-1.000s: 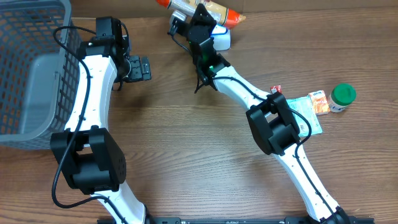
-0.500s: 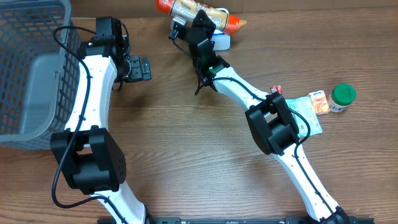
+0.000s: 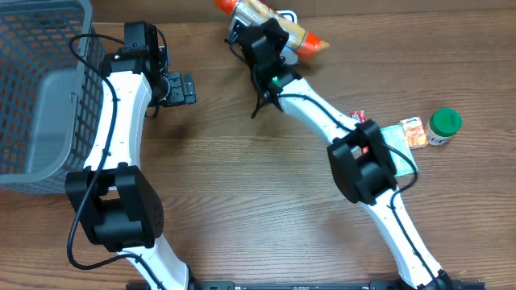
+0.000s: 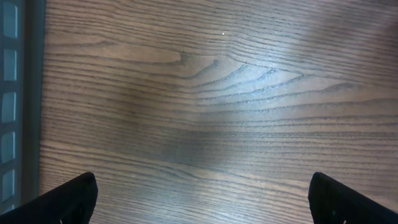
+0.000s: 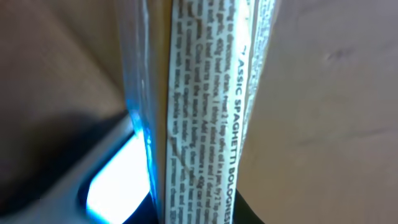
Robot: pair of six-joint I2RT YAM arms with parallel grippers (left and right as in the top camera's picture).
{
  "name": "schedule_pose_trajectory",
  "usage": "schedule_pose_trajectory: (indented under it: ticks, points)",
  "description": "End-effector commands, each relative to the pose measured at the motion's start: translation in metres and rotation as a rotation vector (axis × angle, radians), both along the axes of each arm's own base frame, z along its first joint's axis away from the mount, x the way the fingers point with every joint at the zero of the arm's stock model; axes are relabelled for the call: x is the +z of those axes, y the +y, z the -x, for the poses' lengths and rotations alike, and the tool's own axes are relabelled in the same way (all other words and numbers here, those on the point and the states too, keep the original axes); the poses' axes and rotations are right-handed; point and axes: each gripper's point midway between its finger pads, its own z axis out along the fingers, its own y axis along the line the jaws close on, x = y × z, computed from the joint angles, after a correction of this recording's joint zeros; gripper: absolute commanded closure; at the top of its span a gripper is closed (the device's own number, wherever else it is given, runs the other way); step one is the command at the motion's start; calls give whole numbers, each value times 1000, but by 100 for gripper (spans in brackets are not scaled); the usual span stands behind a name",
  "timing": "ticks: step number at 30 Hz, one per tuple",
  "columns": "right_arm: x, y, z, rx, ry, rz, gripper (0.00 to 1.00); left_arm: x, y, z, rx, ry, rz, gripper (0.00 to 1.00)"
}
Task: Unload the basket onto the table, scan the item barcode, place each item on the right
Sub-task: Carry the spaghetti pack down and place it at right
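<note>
I should next swing my right gripper back, turning the spaghetti packet [image 3: 278, 22], and lower it to let go beside the small red item, because the bare wood is open there.
My right gripper [image 3: 264, 38] is shut on a long spaghetti packet [image 3: 278, 22] with orange ends, held at the table's far edge. In the right wrist view the packet [image 5: 205, 112] runs upright between my dark fingertips [image 5: 249, 214], its printed label facing the camera. A scanner window [image 5: 118, 180] glows white and blue just left of the packet. In the overhead view the scanner is almost wholly hidden under the packet and the arm. My left gripper [image 3: 176, 89] stands open and empty over bare wood, its fingertips [image 4: 62, 199] far apart.
A grey plastic basket [image 3: 40, 97] fills the far left, and its wall [image 4: 12, 93] edges the left wrist view. A green-lidded jar [image 3: 442, 125], an orange sachet [image 3: 415, 131], a teal packet [image 3: 397, 153] and a small red item [image 3: 358, 117] lie at the right.
The right gripper has swung the packet rightward and tilted it, so it now covers the scanner that showed below it before. The left arm has not moved.
</note>
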Motion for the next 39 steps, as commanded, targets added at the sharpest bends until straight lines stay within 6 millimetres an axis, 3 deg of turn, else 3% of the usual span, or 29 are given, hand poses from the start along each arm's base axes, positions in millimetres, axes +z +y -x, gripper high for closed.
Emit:
schedule_pose_trajectory:
  ticks: [1,3,6,10,14,20,28,33,39]
  points:
    - [196,-35,41,-125,-234,-424,97,2,1,1,-8,-2,-12,0]
    - [199,-45,59,-152,-156,-500,97,2,1,1,-8,-2,-12,0]
    - [185,-55,97,-167,73,-637,97,2,1,1,-8,-2,-12,0]
    - [130,-73,159,-287,506,-800,96,1,1,1,-8,-1,-12,0]
    - [75,-102,201,-479,824,-818,96,1,1,1,-8,-1,-12,0]
    - [16,-133,230,-662,996,-747,96,2,1,1,-8,-2,-12,0]
    - [-49,-138,238,-735,1034,-729,96,2,1,1,-8,-2,-12,0]
    - [-86,-145,242,-751,1025,-703,96,2,1,1,-8,-2,-12,0]
    - [-113,-163,251,-797,995,-636,96,1,1,1,-8,-1,-12,0]
